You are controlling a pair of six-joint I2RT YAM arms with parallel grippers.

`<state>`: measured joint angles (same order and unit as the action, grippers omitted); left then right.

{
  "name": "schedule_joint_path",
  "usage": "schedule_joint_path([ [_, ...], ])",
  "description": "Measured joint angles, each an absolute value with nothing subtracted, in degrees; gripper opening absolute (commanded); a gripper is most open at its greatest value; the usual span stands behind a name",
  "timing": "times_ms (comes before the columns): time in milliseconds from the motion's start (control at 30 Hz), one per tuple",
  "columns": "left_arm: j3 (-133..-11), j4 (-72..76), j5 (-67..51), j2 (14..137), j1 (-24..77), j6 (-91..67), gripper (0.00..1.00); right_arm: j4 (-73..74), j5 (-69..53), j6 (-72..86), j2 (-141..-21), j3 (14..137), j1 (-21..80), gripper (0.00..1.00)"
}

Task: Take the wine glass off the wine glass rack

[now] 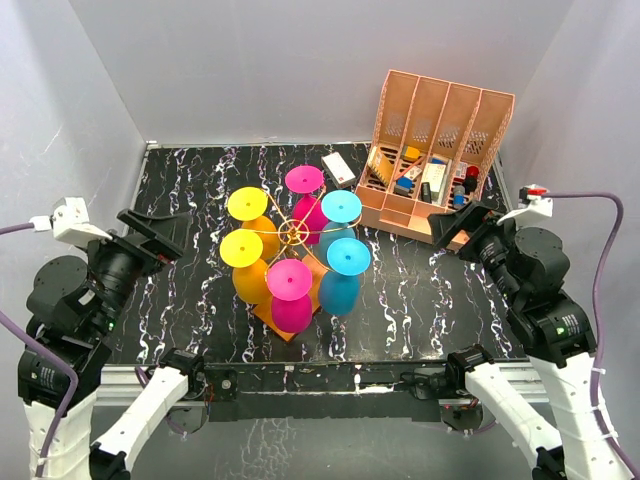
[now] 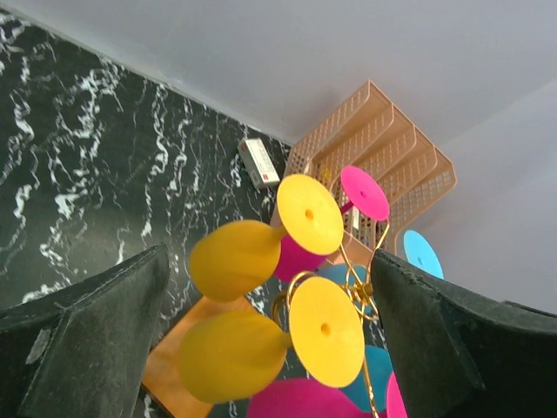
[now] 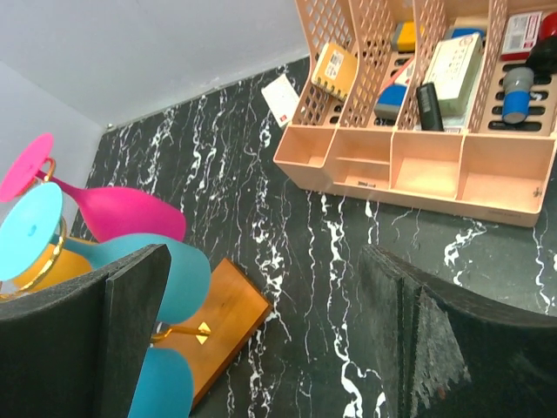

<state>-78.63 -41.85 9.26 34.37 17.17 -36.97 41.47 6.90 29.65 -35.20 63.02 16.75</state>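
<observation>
My left gripper shifts to the right in the top view next, onto the nearer yellow glass's outer foot rim (image 1: 225,251) (image 2: 329,376), since that rim juts toward its open fingers.
The gold wire wine glass rack (image 1: 293,232) stands on its orange base (image 1: 264,311) mid-table. Several plastic wine glasses hang on it upside down: two yellow (image 1: 247,204), two magenta (image 1: 304,180) and two cyan (image 1: 348,257). My left gripper (image 1: 150,232) is open and empty, left of the rack and apart from it. In the left wrist view (image 2: 270,261) the yellow glasses (image 2: 235,259) show between the fingers, further off. My right gripper (image 1: 462,225) is open and empty, right of the rack. The right wrist view (image 3: 265,261) shows the base (image 3: 226,313) and a cyan glass (image 3: 178,279).
A salmon-pink slotted desk organiser (image 1: 440,150) with small items stands at the back right, just behind my right gripper. A small white box (image 1: 338,167) lies between it and the rack. Grey walls close the table's back and sides.
</observation>
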Motion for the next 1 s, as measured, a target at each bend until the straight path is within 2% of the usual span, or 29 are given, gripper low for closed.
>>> schedule_joint_path([
  [533,-71.6,-47.8,-12.6,33.4,15.5,-44.6,0.97,37.8,3.9,33.3,-33.7,56.0,16.9,0.98],
  [767,-69.6,-48.4,-19.4,34.1,15.4,-44.1,0.88,36.8,3.0,33.9,-33.6,54.8,17.2,0.98],
  [1000,-69.7,-48.9,-20.8,38.5,15.4,-42.1,0.82,35.7,2.8,34.4,-33.6,54.5,17.2,0.98],
])
